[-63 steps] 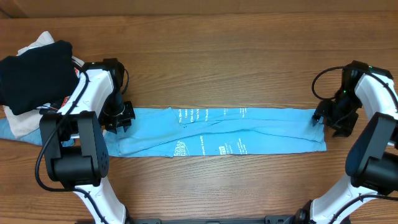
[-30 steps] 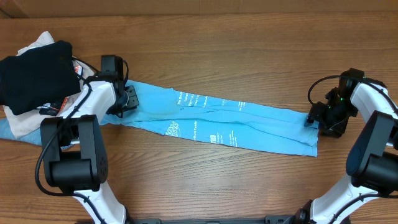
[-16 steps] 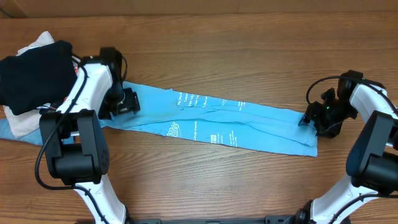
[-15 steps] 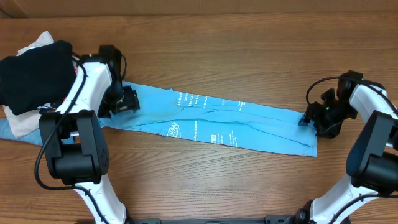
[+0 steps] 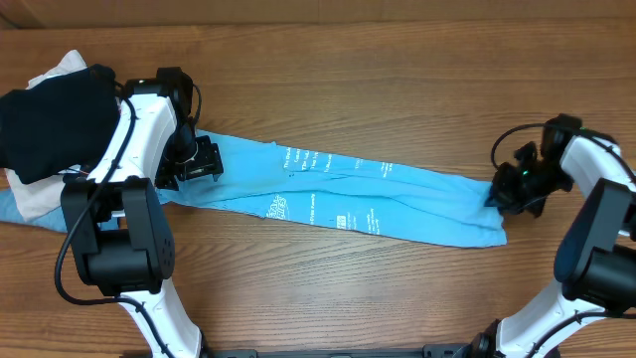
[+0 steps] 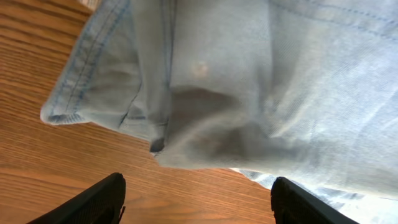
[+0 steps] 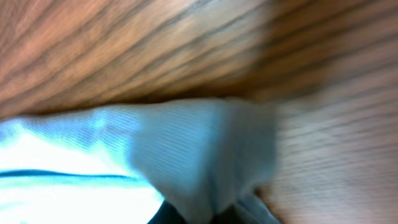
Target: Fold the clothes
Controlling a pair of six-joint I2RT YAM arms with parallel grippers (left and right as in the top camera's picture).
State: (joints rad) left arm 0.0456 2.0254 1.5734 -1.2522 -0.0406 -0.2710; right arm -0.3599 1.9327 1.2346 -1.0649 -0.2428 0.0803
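I should lift my right gripper, move it to the left in the overhead view, lower the T-shirt's end onto the T-shirt's middle (image 5: 310, 186) and let go, because the T-shirt lies long.
The clothes (image 5: 348, 204), a sky-blue T-shirt folded into a long strip with small white logos, lie slanting across the table from upper left to lower right. My left gripper (image 5: 202, 161) stands open at the strip's left end. In the left wrist view its fingertips (image 6: 102, 200) are spread wide, the left one over bare wood, the right one at the shirt's edge. My right gripper (image 5: 503, 195) is shut on the strip's right end. The blurred right wrist view shows the shirt's fabric (image 7: 186, 149) bunching down into the jaws of that gripper (image 7: 211, 216).
A black folded garment (image 5: 55, 117) lies on a pile at the far left, over a beige cloth (image 5: 38, 195) and a bit of blue denim (image 5: 10, 211). The wooden table (image 5: 378, 89) stretches behind and in front of the strip.
The strip swung from level to slanting. My left gripper opened, let go of the left end and drew back slightly. My right gripper closed on the right end.
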